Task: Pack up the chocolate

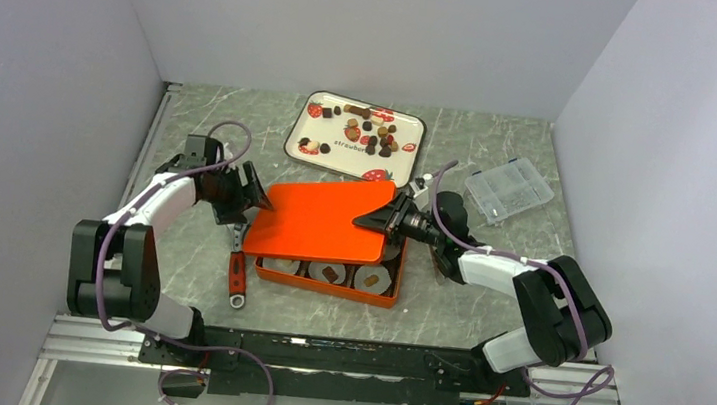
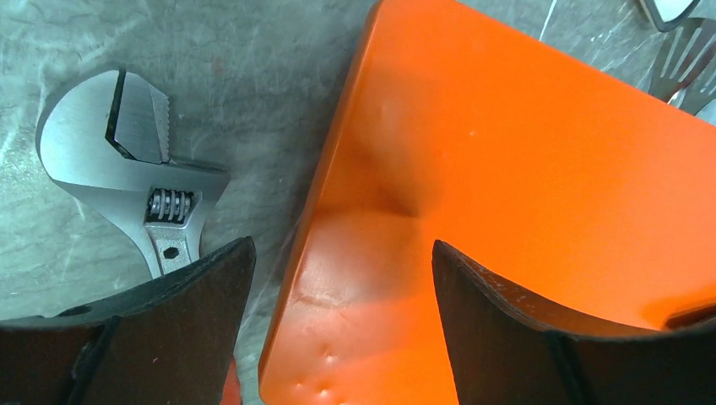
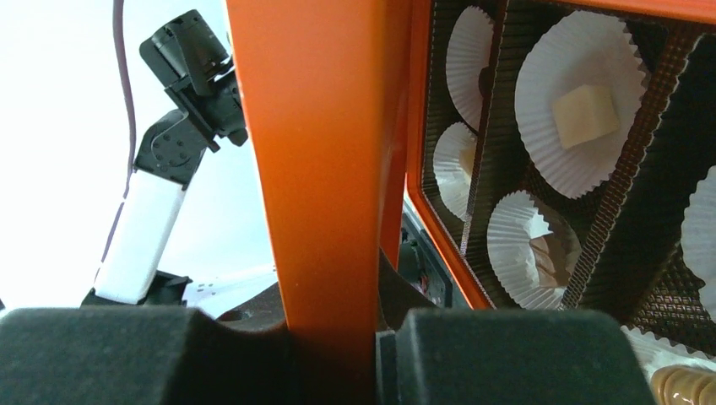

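My right gripper should lower the lid's edge first, then release it, to get it back over the box's uncovered near row of chocolate below.
Loose chocolate in dark brown and tan lies on the strawberry-print tray at the back. More chocolate sits in white paper cups in the orange box; a cream-white square shows in the right wrist view. The orange lid hangs tilted over the box. My right gripper is shut on the lid's right edge, the fingers pinching it. My left gripper is open at the lid's left corner, which lies between its fingers.
An adjustable wrench with a red handle lies on the table left of the box, its jaw just beside my left gripper. A clear plastic organiser case sits at the back right. Walls enclose the table on three sides.
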Available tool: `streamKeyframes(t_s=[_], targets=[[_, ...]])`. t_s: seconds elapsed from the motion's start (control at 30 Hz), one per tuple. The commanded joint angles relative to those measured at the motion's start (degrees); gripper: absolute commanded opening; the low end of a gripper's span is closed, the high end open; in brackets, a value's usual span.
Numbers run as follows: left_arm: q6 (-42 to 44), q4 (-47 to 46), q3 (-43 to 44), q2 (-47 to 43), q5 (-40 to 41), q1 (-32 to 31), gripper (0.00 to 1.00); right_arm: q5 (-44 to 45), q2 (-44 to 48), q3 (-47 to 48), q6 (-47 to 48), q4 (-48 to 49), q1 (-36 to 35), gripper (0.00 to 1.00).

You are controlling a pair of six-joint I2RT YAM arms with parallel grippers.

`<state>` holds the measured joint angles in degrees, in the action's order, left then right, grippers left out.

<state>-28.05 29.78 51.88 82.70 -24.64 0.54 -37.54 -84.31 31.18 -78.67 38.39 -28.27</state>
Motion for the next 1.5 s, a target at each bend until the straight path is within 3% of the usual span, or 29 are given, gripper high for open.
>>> streamKeyframes(t_s=[0.0, 0.37, 1.47], targets=[[1.68, -1.47, -0.97, -0.02, -2.0, -0.91, 0.82, -1.1, 1.76, -1.46, 0.01, 6.77, -0.27, 0.14], [1.26, -0.97, -2.88, -2.43, -2.0, -4.18, 0.82, -2.52, 2.26, -3.7, 1.15, 7.98, -0.2, 0.15], [1.86, 2.87, -4.25, -7.33, -3.48, -6.2, 0.79, -3.54, 5.35, -8.22, 4.68, 6.03, 3.26, 0.17]])
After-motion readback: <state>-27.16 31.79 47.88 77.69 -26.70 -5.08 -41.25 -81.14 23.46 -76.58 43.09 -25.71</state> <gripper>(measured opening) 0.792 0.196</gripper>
